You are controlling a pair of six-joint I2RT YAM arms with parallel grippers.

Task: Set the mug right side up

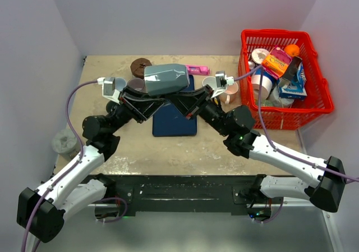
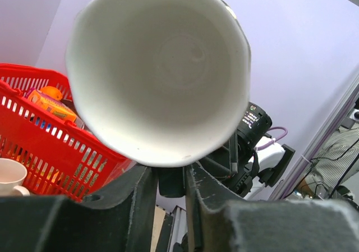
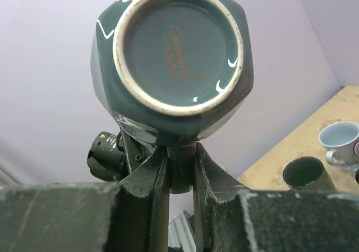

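My left gripper will next turn downward, as the mug hangs sideways, and lower it onto the bare tabletop beside the blue mat to release it opening-side up.
A dark grey-green mug [image 1: 166, 78] with a white inside hangs in the air on its side above a blue mat [image 1: 175, 123]. Its mouth faces the left wrist view [image 2: 160, 67]. Its base, with a pale ring, faces the right wrist view [image 3: 176, 55]. My left gripper [image 1: 159, 97] comes up from the left and my right gripper [image 1: 175, 99] from the right. Both meet under the mug. Each is shut on the mug's dark handle, as seen for the left gripper [image 2: 171, 176] and the right gripper [image 3: 181, 159].
A red basket [image 1: 314, 103] full of packets and cups stands at the right, and at the left in the left wrist view [image 2: 33, 145]. Two pale mugs [image 1: 224, 88] stand beside it. A brown disc [image 1: 141, 65], a dark cup [image 1: 136, 84] and a pink item [image 1: 197, 69] lie behind. A grey cup [image 1: 64, 141] sits at the left edge.
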